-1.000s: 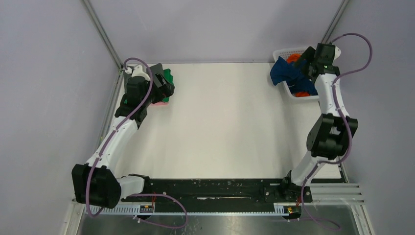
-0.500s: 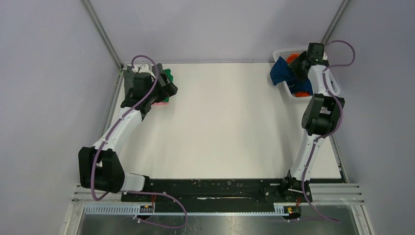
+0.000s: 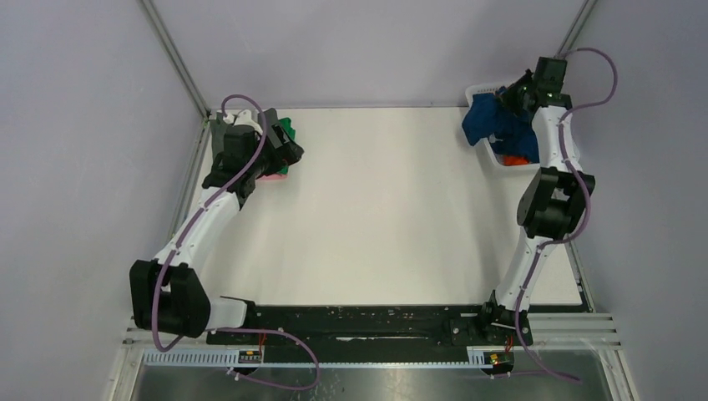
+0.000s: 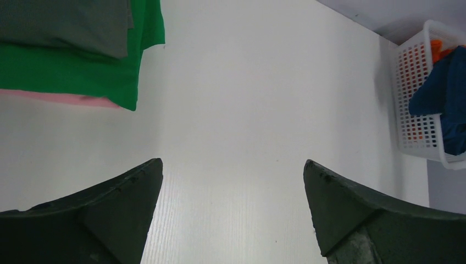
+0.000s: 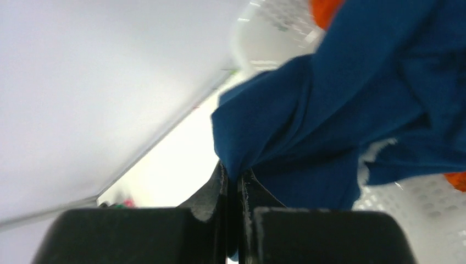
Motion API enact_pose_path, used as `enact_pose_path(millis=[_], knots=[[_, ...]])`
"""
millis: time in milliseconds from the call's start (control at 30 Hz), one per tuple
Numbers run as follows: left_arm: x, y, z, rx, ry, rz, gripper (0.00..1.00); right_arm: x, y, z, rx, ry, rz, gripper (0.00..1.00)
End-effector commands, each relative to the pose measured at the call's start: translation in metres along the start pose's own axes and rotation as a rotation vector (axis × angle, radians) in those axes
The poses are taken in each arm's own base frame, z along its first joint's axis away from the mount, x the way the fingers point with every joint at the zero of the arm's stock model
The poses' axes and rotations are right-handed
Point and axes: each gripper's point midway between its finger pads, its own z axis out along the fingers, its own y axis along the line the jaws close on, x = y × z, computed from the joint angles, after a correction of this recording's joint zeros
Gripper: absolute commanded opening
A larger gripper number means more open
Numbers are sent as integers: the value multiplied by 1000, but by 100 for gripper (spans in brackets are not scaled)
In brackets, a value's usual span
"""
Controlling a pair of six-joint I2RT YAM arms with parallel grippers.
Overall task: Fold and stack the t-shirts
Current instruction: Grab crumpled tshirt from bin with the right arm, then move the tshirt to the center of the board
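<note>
I need to raise my right gripper from the basket (image 3: pixel 482 88) with the fold next, come back high above the bare tabletop (image 3: pixel 457 195) beside the basket and release the fold there, because that spot is clear.
A dark blue t-shirt (image 3: pixel 491 124) hangs over the left rim of the white mesh basket (image 3: pixel 482 88) at the back right. My right gripper (image 3: pixel 513 97) is shut on a fold of this blue shirt (image 5: pixel 340 99), and the cloth is pinched between its fingertips (image 5: pixel 233 173). An orange t-shirt (image 3: pixel 518 159) lies under the blue one in the basket. At the back left, a folded stack has a grey shirt (image 4: pixel 66 22) on a green one (image 4: pixel 71 71) on a pink one (image 4: pixel 55 98). My left gripper (image 4: pixel 233 165) stands open just right of the stack, with nothing between its fingers.
The basket (image 4: pixel 409 110) sits in the back right corner against the frame post. Pale grey walls close the table at the back and sides. White tabletop (image 3: pixel 384 200) stretches between the stack and the basket.
My right gripper went from open to shut on the blue shirt and shifted toward the back of the basket. The left arm drew in slightly beside the stack and stayed open.
</note>
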Motion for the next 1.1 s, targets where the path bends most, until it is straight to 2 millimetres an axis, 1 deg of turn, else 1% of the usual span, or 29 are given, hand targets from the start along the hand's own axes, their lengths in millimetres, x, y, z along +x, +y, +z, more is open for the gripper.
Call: enact_pose_path(millis=[0, 100, 133, 233, 300, 367, 433, 467, 500, 533, 567, 600, 633, 667, 733, 833, 867, 900, 933, 967, 1000, 1033, 1067], knots=[[-30, -29, -27, 122, -129, 1, 99, -51, 162, -167, -440, -178, -279, 0], [-29, -26, -32, 117, -148, -14, 99, -30, 214, -230, -588, -199, -465, 0], [-28, -25, -34, 112, -154, -19, 99, -19, 231, -248, -651, -194, -508, 0], [-26, -21, -40, 105, -165, -25, 99, 24, 279, -308, -873, -149, -621, 0], [-23, -18, -44, 97, -170, -32, 99, 53, 301, -342, -998, -115, -696, 0], [-21, -13, -48, 74, -179, -38, 99, 80, 316, -374, -1119, -83, -760, 0], [-19, -7, -53, 47, -185, -42, 99, 96, 320, -394, -1176, -48, -774, 0], [-19, -4, -58, 35, -193, -46, 99, 100, 318, -399, -1187, -29, -768, 0], [-19, -3, -61, 29, -198, -49, 99, 102, 314, -399, -1173, -17, -763, 0], [-19, 3, -64, 0, -208, -56, 99, 104, 307, -391, -1131, -14, -765, 0], [-18, 6, -67, -18, -209, -60, 99, 107, 298, -380, -1081, -6, -767, 0], [-15, 11, -70, -38, -202, -61, 99, 110, 283, -363, -1007, 2, -772, 0], [-12, 15, -73, -57, -197, -67, 99, 113, 267, -344, -923, 7, -773, 0], [-8, 20, -75, -78, -190, -74, 99, 119, 246, -323, -833, 26, -771, 0], [3, 29, -80, -114, -163, -86, 99, 135, 199, -281, -675, 66, -760, 2], [23, 42, -81, -154, -115, -101, 99, 157, 110, -216, -421, 127, -656, 4], [30, 46, -80, -166, -97, -105, 99, 164, 78, -197, -330, 146, -612, 13], [37, 49, -79, -178, -73, -112, 99, 170, 46, -183, -245, 163, -580, 37], [45, 52, -78, -189, -41, -114, 99, 171, 13, -170, -127, 156, -562, 64], [54, 54, -76, -193, -2, -117, 99, 173, -17, -162, -22, 151, -555, 82], [62, 54, -74, -188, 36, -121, 99, 173, -43, -159, 80, 142, -559, 95], [72, 54, -72, -183, 80, -123, 99, 173, -63, -160, 163, 136, -563, 99], [82, 52, -69, -166, 126, -125, 99, 176, -79, -163, 223, 137, -560, 99]])
